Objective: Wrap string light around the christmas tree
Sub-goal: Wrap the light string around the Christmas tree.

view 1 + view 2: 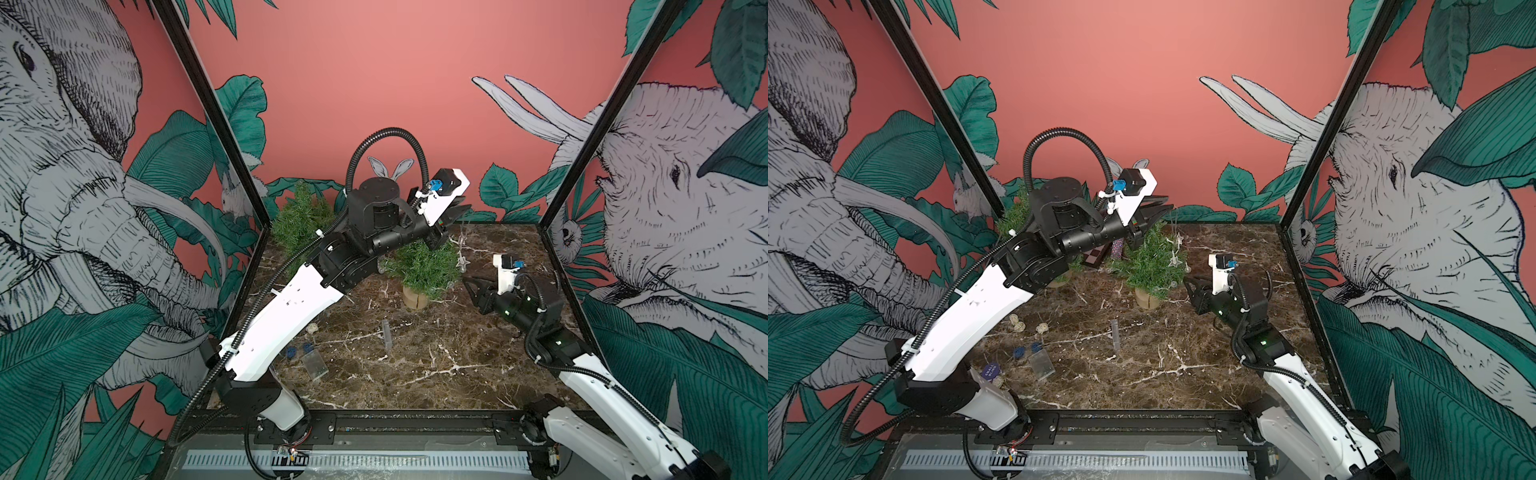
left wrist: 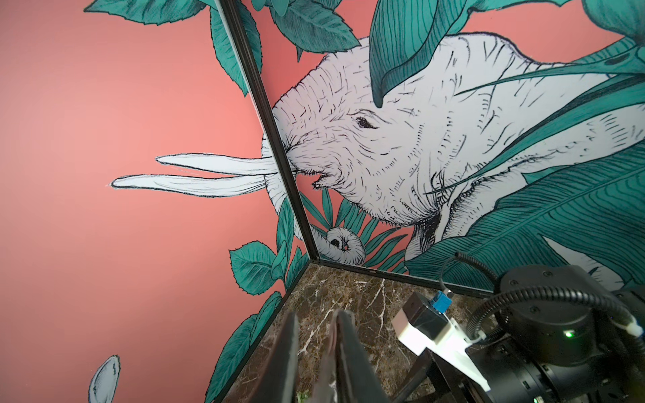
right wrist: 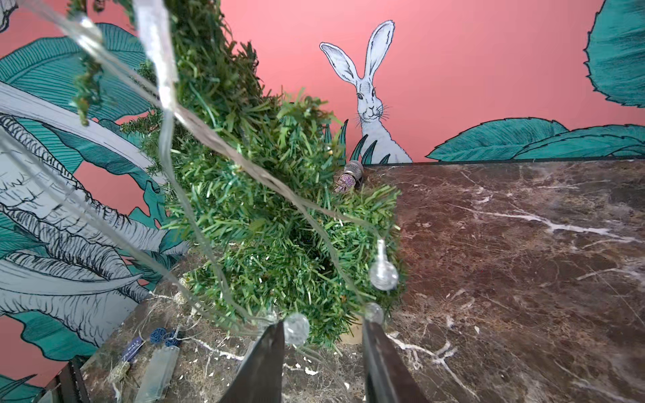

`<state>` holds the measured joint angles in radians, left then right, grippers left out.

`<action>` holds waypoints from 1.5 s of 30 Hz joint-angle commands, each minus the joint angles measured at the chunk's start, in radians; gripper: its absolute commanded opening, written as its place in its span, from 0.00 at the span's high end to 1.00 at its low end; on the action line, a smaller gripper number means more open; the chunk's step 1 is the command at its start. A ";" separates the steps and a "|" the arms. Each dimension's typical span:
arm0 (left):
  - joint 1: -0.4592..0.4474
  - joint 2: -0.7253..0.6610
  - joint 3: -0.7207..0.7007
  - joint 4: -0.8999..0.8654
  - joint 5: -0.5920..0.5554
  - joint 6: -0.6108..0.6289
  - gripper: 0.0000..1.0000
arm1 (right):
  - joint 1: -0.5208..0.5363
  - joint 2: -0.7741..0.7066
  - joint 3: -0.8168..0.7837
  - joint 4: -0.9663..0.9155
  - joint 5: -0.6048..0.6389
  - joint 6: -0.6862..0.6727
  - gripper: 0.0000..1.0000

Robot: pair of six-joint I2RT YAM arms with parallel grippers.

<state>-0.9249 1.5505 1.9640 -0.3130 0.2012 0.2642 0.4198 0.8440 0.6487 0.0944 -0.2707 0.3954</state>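
My left gripper comes down and back to the tree's near side below it next and releases, as the wire runs high off the branches.
The small green christmas tree stands on a wooden stump base at mid-table. The string light, a thin wire with clear stars and globes, hangs down the tree's right side. In the right wrist view its strands cross the tree and a globe dangles low. My left gripper is raised above the treetop, nearly shut, with the wire running up into it. My right gripper is low beside the tree, open, with two globes at its fingertips.
A second green tree stands in the back left corner. A clear tube, a clear plastic box and small blue pieces lie on the marble table. A purple microphone and a checkered board lie behind the tree.
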 commanded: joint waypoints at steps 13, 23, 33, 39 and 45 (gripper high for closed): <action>-0.003 -0.059 -0.034 -0.011 -0.008 0.034 1.00 | 0.030 0.239 0.100 0.216 0.136 -0.103 0.68; -0.002 -0.087 -0.098 -0.008 -0.062 0.070 1.00 | 0.030 0.195 0.128 0.087 0.130 -0.178 0.96; 0.011 -0.192 -0.318 0.026 0.005 0.098 1.00 | -0.031 0.158 0.305 -0.204 0.106 -0.283 1.00; -0.024 -0.219 -0.614 0.111 0.108 0.030 1.00 | -0.059 0.197 0.487 -0.256 -0.176 -0.182 1.00; -0.072 -0.170 -0.668 0.067 0.092 -0.016 0.76 | -0.059 0.188 0.557 -0.216 -0.181 -0.132 1.00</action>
<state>-0.9905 1.4128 1.3102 -0.2466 0.2642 0.2817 0.3599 1.0355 1.1641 -0.1421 -0.4107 0.2359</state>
